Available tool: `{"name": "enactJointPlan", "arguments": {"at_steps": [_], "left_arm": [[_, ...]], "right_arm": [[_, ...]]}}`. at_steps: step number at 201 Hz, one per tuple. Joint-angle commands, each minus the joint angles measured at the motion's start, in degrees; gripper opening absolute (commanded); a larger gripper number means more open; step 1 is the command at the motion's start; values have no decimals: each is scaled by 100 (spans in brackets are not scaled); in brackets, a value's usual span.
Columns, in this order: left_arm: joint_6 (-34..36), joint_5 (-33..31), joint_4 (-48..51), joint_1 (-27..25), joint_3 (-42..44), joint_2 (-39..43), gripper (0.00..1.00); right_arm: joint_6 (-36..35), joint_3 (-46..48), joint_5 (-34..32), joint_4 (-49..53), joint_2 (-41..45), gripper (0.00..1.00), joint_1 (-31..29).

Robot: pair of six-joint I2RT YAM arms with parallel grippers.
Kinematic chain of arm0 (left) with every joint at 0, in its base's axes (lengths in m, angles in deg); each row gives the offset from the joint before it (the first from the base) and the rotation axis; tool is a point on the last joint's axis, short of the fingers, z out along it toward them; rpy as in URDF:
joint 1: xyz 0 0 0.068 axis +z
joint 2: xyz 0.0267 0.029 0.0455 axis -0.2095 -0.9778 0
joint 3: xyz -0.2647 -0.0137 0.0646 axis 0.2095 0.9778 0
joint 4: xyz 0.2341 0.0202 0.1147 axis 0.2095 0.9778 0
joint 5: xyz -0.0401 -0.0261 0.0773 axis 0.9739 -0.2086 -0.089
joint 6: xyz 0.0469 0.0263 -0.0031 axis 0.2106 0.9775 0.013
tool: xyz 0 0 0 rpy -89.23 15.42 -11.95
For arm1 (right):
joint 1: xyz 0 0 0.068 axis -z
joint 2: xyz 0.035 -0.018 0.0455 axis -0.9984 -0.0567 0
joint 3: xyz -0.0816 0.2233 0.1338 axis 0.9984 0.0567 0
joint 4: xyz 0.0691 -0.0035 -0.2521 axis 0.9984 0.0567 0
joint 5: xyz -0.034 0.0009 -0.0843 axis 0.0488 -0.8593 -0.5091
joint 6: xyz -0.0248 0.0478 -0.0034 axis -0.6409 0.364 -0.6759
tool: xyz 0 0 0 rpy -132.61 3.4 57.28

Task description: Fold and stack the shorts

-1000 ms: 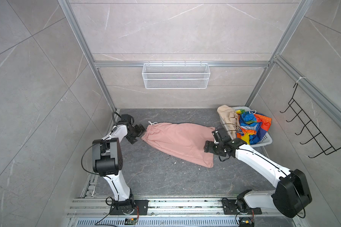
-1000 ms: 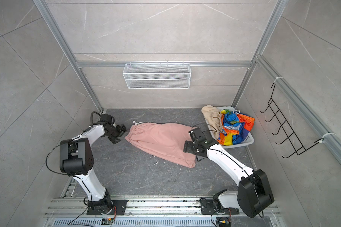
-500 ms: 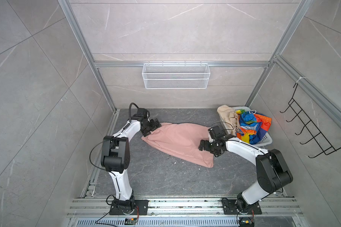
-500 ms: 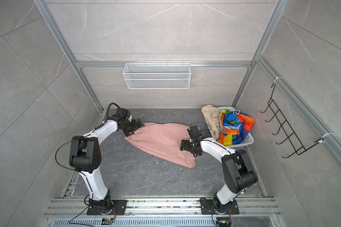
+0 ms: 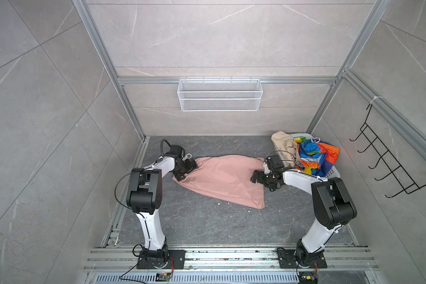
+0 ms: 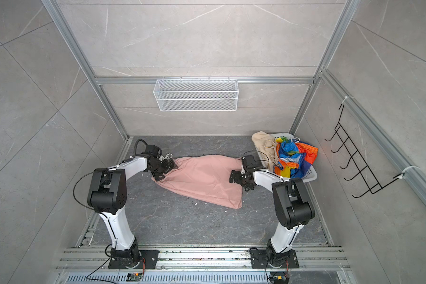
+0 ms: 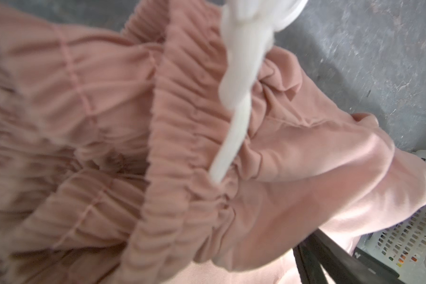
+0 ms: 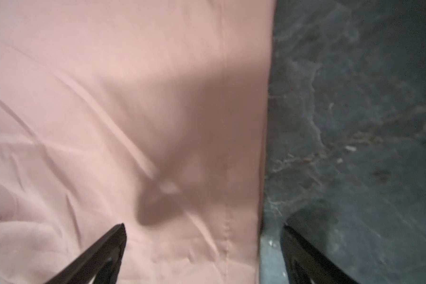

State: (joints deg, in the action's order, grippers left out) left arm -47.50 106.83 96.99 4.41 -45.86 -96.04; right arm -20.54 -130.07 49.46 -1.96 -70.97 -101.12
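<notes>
The robot's left gripper needs to shift away from the hem, onto the bunched folds of the waistband, and close, because its visible finger is past those folds on the hem side.
The salmon-pink shorts (image 5: pixel 221 179) (image 6: pixel 202 179) lie spread on the dark floor. Their gathered waistband (image 7: pixel 177 152) with a white drawstring (image 7: pixel 234 118) points left, the hem (image 8: pixel 256 123) right. My left gripper (image 5: pixel 186 169) (image 6: pixel 164 169) stands open at the waistband corner; only one dark finger (image 7: pixel 330 258) shows in the left wrist view. Over the hem edge my right gripper (image 5: pixel 256 178) (image 6: pixel 234 177) (image 8: pixel 203 246) is open, one finger above the cloth and one above the floor. The beige shorts (image 5: pixel 284 145) (image 6: pixel 265 142) and the rainbow-striped shorts (image 5: pixel 312 157) (image 6: pixel 293 157) lie bunched in the basket.
A white perforated basket (image 5: pixel 333 173) (image 6: pixel 310 175) stands at the back right corner, close behind my right arm. A white wire basket (image 5: pixel 219 98) hangs on the back wall. A black hook rack (image 5: pixel 389 162) is on the right wall. Dark floor (image 5: pixel 207 226) lies in front of the shorts.
My left gripper moved right from beside the waistband to over it. The right arm folded its elbow back while its gripper stayed at the hem. The shorts have barely shifted.
</notes>
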Motion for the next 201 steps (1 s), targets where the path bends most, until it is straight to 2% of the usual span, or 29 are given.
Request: {"name": "enactJointPlan", "arguments": {"at_steps": [1, 30, 52, 77, 108, 159, 201], "left_arm": [[-202, -129, 577, -45, 334, 491, 99], [298, -960, 1239, -30, -134, 1244, 99], [768, -1488, 1711, 91, -603, 1319, 99], [954, -1073, 2153, 552, -859, 1033, 99], [1051, -482, 1635, 990, -147, 1085, 94], [1446, -614, 1237, 988, 90, 619, 91], [1606, -715, 1249, 944, -238, 33, 89]], "right_arm": [[-76, 100, 306, 385, -463, 99, -28], [-260, -309, 332, 638, -592, 99, -100], [-340, -453, 409, 764, -419, 99, -99], [-352, -422, 417, 863, -36, 99, -97], [-307, -124, 500, 804, 327, 99, -100], [-239, 235, 780, 552, 315, 99, -101], [-179, 448, 906, 375, 334, 99, -100]]}}
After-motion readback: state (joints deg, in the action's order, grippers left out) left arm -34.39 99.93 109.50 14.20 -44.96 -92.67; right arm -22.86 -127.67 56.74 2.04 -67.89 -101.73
